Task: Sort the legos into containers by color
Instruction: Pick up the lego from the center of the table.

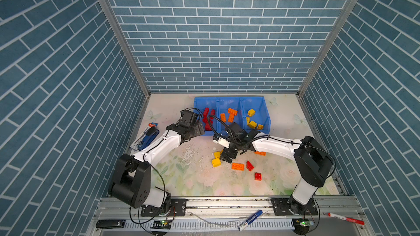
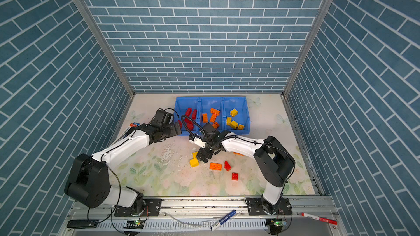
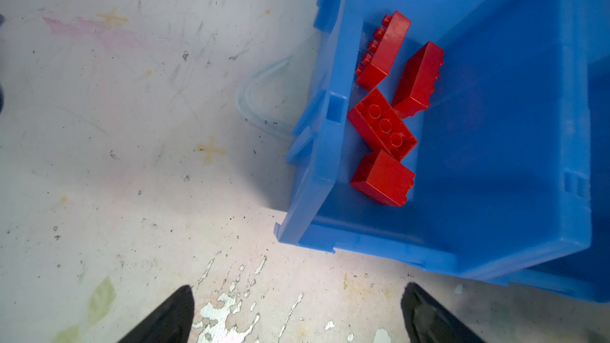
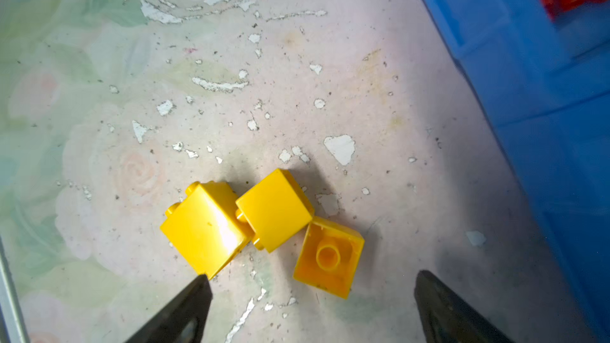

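I should next lower my open right gripper around the upside-down yellow lego just below, between my fingers, and close.
The containers [image 1: 227,98] are three joined blue bins at the back of the table. The left bin holds several red legos [image 3: 383,127], the middle bin orange ones [image 1: 231,113], the right bin yellow ones [image 1: 251,112]. My left gripper [image 3: 297,295] is open and empty over bare table at the left bin's front corner [image 3: 317,166]. My right gripper [image 4: 313,277] is open low over three loose yellow legos [image 4: 274,209]. The upside-down one [image 4: 328,255] lies between its fingertips, untouched. An orange brick [image 1: 237,166] and two red bricks [image 1: 250,165] lie nearby.
Another orange brick [image 1: 259,153] shows partly under my right arm. A dark blue stapler [image 1: 147,138] lies at the table's left edge beside my left arm. Two markers [image 1: 250,220] rest on the front rail. The blue bin wall [image 4: 528,110] stands close to my right gripper.
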You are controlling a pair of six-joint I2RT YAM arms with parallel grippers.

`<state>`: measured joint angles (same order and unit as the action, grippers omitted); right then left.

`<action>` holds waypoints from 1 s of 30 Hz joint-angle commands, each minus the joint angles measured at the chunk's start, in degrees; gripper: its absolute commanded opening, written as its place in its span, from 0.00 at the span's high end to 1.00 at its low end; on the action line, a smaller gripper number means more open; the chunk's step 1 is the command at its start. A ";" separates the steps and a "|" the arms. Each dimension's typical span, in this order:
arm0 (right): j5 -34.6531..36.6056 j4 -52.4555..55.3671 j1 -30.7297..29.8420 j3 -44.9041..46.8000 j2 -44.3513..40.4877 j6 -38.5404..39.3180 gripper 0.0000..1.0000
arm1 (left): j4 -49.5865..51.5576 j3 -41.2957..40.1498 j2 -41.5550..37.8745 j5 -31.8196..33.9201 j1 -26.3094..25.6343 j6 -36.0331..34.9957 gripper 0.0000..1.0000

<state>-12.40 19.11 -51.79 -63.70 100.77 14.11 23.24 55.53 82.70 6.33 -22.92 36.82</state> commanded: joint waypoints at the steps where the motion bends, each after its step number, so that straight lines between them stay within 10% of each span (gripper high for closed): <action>1: 1.45 -1.13 -0.58 0.25 1.65 3.54 0.06 | 0.27 -0.86 -1.30 0.59 -0.27 0.28 0.01; 30: 7.04 -1.69 -1.82 -2.34 6.51 -1.68 0.59 | 1.39 -0.56 -2.06 2.59 -1.06 -1.91 0.01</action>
<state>-6.17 16.62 -53.36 -64.14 106.78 12.45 23.27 55.35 81.62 7.05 -23.31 36.18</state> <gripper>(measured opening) 0.419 0.994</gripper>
